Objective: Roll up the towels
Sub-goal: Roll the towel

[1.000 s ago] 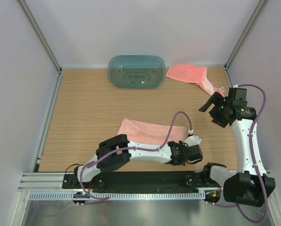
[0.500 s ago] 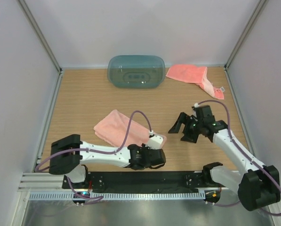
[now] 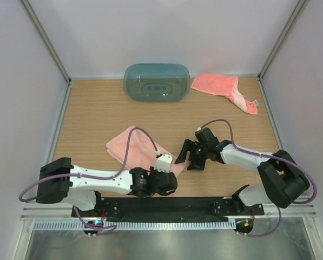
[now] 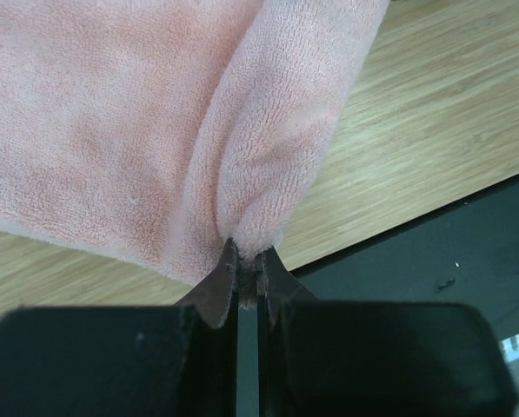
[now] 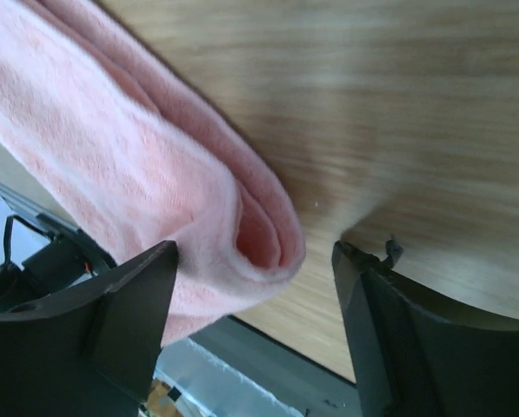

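Note:
The towel's flat part is still unrolled, so my left gripper will next pull the pinched fold to the left in the top view onto the towel's flat part and let go.
A pink towel (image 3: 137, 147) lies folded on the wooden table near the front, running from the left towards the middle. My left gripper (image 3: 166, 161) is shut on its near right edge; the left wrist view shows the pinched fold of the pink towel (image 4: 259, 165) between the closed fingers (image 4: 272, 274). My right gripper (image 3: 189, 157) is open at the towel's right end. In the right wrist view the folded end of the pink towel (image 5: 242, 226) sits between the spread fingers (image 5: 137, 304), untouched. A second salmon towel (image 3: 222, 86) lies crumpled at the back right.
A teal translucent bin (image 3: 156, 82) stands upright at the back centre. A black rail (image 3: 166, 206) runs along the table's front edge. White walls close in the left, right and back.
My left gripper has dragged the towel's right edge further left and slightly to the front. My right arm has swung down and left from the right side to the towel's right end.

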Robot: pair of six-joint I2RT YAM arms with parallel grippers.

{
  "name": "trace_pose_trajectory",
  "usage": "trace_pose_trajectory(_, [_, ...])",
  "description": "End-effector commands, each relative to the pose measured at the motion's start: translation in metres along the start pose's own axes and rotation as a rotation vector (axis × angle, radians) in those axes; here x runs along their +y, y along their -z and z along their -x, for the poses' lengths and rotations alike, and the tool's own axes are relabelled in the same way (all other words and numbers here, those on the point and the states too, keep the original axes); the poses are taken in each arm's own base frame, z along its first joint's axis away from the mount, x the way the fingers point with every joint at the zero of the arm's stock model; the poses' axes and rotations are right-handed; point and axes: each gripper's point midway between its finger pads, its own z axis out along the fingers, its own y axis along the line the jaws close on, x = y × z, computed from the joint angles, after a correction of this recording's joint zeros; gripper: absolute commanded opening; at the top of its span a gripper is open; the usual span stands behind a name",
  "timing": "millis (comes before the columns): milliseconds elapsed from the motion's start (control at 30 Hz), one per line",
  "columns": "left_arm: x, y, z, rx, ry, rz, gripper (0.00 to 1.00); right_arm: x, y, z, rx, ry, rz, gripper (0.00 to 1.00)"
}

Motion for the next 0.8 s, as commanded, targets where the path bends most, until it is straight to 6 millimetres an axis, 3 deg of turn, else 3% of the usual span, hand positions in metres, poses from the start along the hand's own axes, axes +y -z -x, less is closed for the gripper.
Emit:
trace_pose_trajectory(0, [-0.006, 0.011, 0.016, -0.070, 0.085, -0.051, 0.00, 0.009, -0.010, 0.019, -0.072, 0.008, 0.017, 0.77])
trace_pose_trajectory(33, [-0.006, 0.011, 0.014, -0.066, 0.090, -0.053, 0.00, 0.010, -0.011, 0.020, -0.072, 0.010, 0.017, 0.74])
trace_pose_trajectory(167, [-0.003, 0.016, 0.014, -0.079, 0.116, -0.070, 0.00, 0.011, -0.014, 0.023, -0.064, 0.019, 0.005, 0.45])
trace_pose_trajectory(200, [0.000, 0.016, 0.012, -0.082, 0.119, -0.073, 0.00, 0.011, -0.014, 0.023, -0.064, 0.024, 0.001, 0.32])
trace_pose_trajectory(333, [0.005, 0.016, 0.009, -0.093, 0.134, -0.076, 0.00, 0.014, -0.009, 0.026, -0.076, 0.038, 0.000, 0.04])
trace_pose_trajectory(567, [0.006, 0.018, 0.002, -0.102, 0.147, -0.089, 0.00, 0.019, 0.005, 0.031, -0.095, 0.072, -0.022, 0.01])
trace_pose_trajectory(767, [-0.006, 0.025, 0.009, -0.106, 0.170, -0.146, 0.00, -0.005, 0.020, 0.027, -0.120, 0.093, -0.117, 0.01])
